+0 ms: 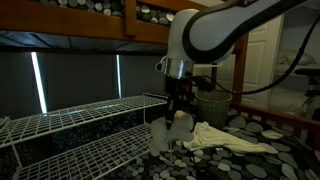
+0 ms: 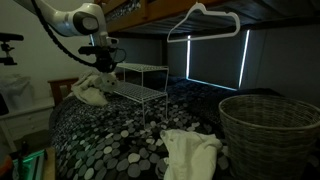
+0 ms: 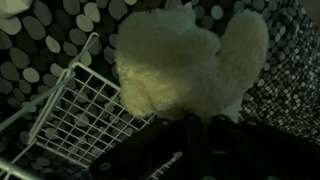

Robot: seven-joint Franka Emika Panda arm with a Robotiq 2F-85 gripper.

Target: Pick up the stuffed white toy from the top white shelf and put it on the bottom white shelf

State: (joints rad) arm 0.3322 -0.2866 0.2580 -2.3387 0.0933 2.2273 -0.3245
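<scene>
I need to tilt my gripper toward level next and slide the toy onto the bottom shelf's open end [image 1: 134, 139]. I should then release it, since the top shelf blocks the way from above.
The stuffed white toy [image 1: 171, 132] hangs from my gripper [image 1: 178, 108] just off the right end of the white wire shelves, below the top shelf [image 1: 90, 110] and level with the bottom shelf [image 1: 100, 153]. In the wrist view the fluffy toy [image 3: 190, 60] fills the middle, with my dark fingers [image 3: 190, 135] closed on its lower part and a white wire shelf [image 3: 70, 110] at the lower left. In an exterior view my gripper [image 2: 103, 65] holds the toy [image 2: 97, 83] beside the shelf [image 2: 140, 80].
A white cloth [image 1: 228, 138] lies on the spotted bedcover right of the toy. A wicker basket [image 1: 212, 105] stands behind it and also shows in an exterior view [image 2: 270, 125]. Another white cloth [image 2: 195, 155] lies in front. A white hanger [image 2: 200, 7] hangs overhead.
</scene>
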